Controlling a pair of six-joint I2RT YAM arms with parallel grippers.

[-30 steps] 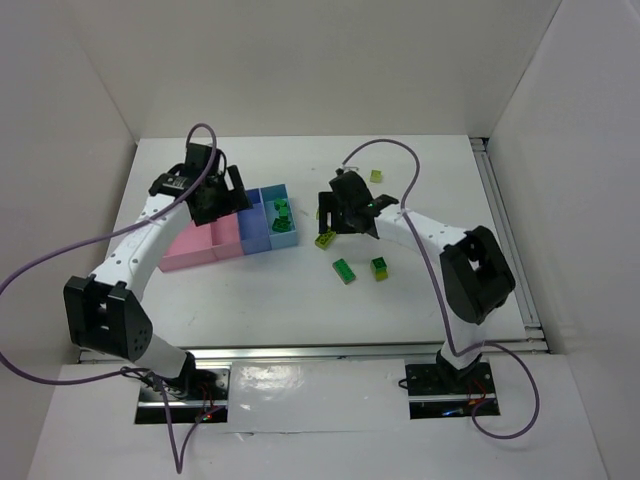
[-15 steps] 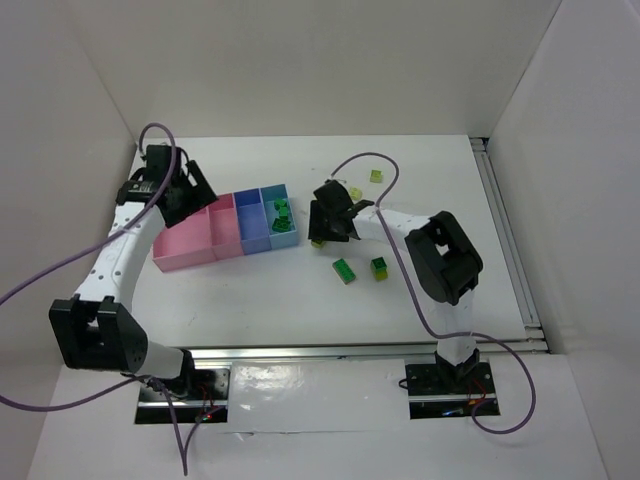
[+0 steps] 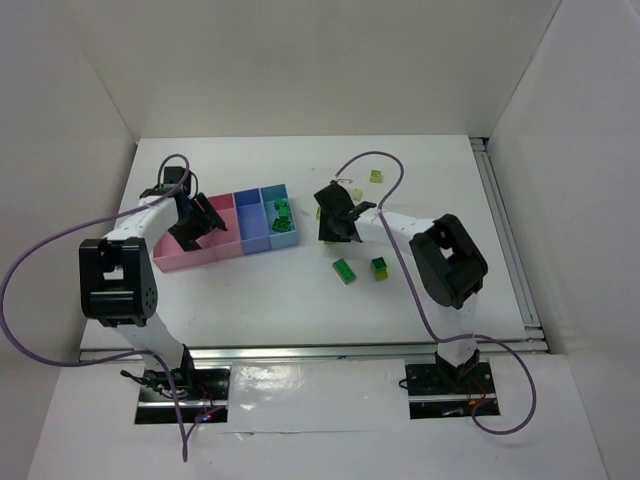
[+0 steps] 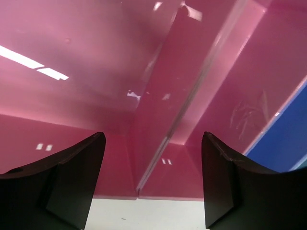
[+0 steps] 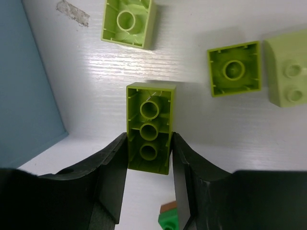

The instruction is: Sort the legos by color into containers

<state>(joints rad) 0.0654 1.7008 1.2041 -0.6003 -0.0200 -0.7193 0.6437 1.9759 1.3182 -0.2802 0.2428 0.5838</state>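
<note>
The darker blue bin [image 3: 253, 221] is empty and sits to the left of my right gripper in the top view, so my right gripper should next lift over to it and release there.
My right gripper [image 5: 148, 143] is shut on a long yellow-green lego [image 5: 148, 125], which lies underside up on the table just right of the light blue container [image 5: 29, 86]. In the top view this gripper [image 3: 332, 228] is low beside the row of containers. Three more yellow-green legos [image 5: 128, 21] [image 5: 235, 69] [image 5: 288, 76] lie beyond it. Dark green legos [image 3: 282, 211] sit in the light blue bin [image 3: 285, 235]. My left gripper [image 4: 152, 179] hangs open and empty over the two pink bins [image 4: 163, 110], close above their dividing wall; in the top view it [image 3: 190, 228] covers part of them.
Two dark green legos [image 3: 344, 271] [image 3: 380, 268] lie on the table, nearer to me than the right gripper. The darker blue bin [image 3: 252, 222] stands between the pink bins and the light blue one. Two small yellow-green legos [image 3: 377, 176] [image 3: 356, 193] lie farther back.
The right gripper dropped to the table and closed on the long yellow-green lego. The left arm swung out to the left and came back down onto the pink bins, its jaws narrowing a little.
</note>
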